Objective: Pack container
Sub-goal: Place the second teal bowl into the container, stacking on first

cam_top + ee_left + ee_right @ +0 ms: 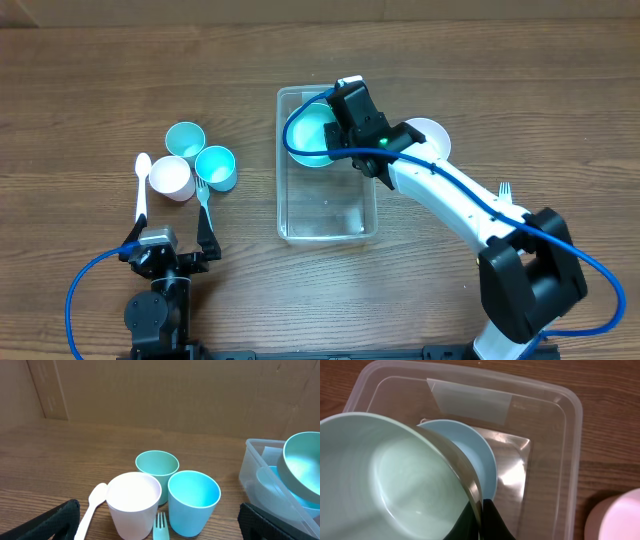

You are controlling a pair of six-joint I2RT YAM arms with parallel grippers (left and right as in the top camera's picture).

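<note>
My right gripper lowers the pale teal bowl into the container's far end next, so that it nests in the light blue bowl beneath it.
The clear plastic container lies mid-table. My right gripper is shut on the rim of a pale teal bowl and holds it tilted over the container's far end. In the right wrist view the fingers pinch that bowl. A light blue bowl lies in the container beneath it. My left gripper is open and empty near the front edge, in front of the cups. From the left wrist, the container and the held bowl are at the right edge.
A teal cup, a white cup and a blue cup stand left of the container, with a white spoon and a teal fork. A white bowl and another fork lie to the right.
</note>
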